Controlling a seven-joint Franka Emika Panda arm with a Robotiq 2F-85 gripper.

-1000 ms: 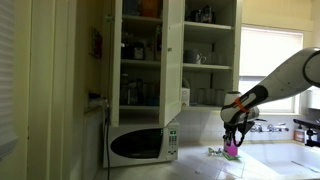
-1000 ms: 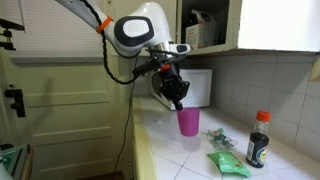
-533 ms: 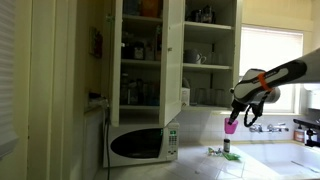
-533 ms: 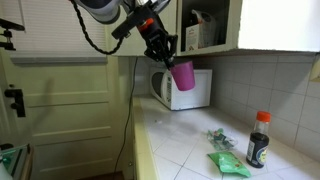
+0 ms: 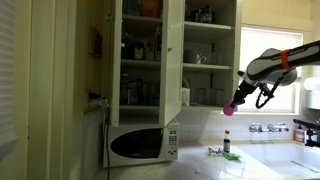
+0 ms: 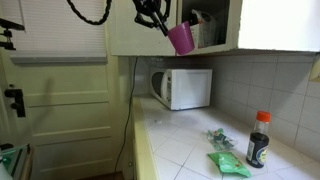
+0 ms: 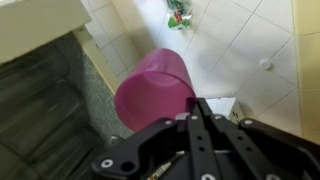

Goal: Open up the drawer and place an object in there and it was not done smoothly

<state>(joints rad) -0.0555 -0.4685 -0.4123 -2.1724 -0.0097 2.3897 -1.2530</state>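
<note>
My gripper lifts and moves into the open cabinet next, over the lower shelf (image 7: 105, 100) beside the glasses (image 5: 207, 104), since the cup still hangs outside the cabinet's opening.
The object, a small pink-magenta cup (image 5: 228, 108), hangs high above the counter, level with the lower shelf of the open cream-white wall cabinet holding a few glasses. My gripper (image 5: 236, 100) is shut on the cup's rim, and the cup tilts away from it. In an exterior view the cup (image 6: 181, 38) sits just in front of the cabinet opening (image 6: 208, 28), with the gripper (image 6: 160, 22) above and beside it. In the wrist view the cup (image 7: 152, 88) fills the middle, its rim pinched by the black fingers (image 7: 200, 125) of my gripper (image 7: 192, 108).
A white microwave (image 5: 140, 146) (image 6: 186, 88) stands on the tiled counter under the cabinets. A slim dark bottle with a red cap (image 6: 259, 138) and green packets (image 6: 228, 162) lie on the counter. The open cabinet door (image 5: 173, 60) juts out. A crammed cabinet (image 5: 140, 55) is beside it.
The arm has lifted the cup off the counter, from beside the bottle up to the level of the cabinet shelves. The gripper has stayed shut on it.
</note>
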